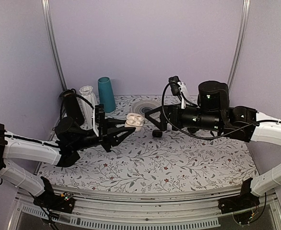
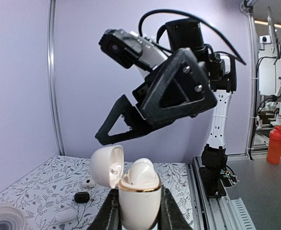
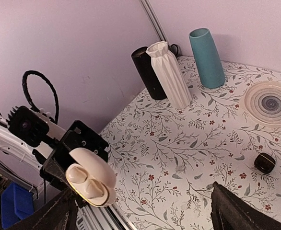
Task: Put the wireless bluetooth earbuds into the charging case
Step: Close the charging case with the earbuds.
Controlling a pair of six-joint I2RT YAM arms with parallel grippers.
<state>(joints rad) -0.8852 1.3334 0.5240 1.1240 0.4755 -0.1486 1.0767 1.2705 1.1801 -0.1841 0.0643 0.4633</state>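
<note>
I should next push the lid shut with my right gripper, then tip my left gripper downward, lower the case onto bare cloth [image 1: 141, 133] beside the small black piece below, and let go, because both earbuds are in place but the case is still open.
My left gripper [image 1: 130, 126] is shut on the cream-white charging case [image 2: 139, 203] and holds it above the table by its lower half. The lid [image 2: 107, 165] is swung open to the left. Both white earbuds [image 3: 78, 175] sit side by side in the case's wells, ringed by a gold rim; the left wrist view shows one earbud [image 2: 143, 173] rising out of the base. My right gripper [image 1: 151, 118] hovers open just right of the case and above it, with nothing between its black triangular fingers [image 2: 179, 91].
At the back left stand a teal vase [image 1: 106, 93], a ribbed white vase [image 1: 87, 103] and a black cylinder [image 1: 73, 108]. A round patterned plate [image 3: 270, 103] lies behind. A small black piece [image 3: 264, 163] and two small white pieces [image 2: 88, 183] lie on the floral cloth.
</note>
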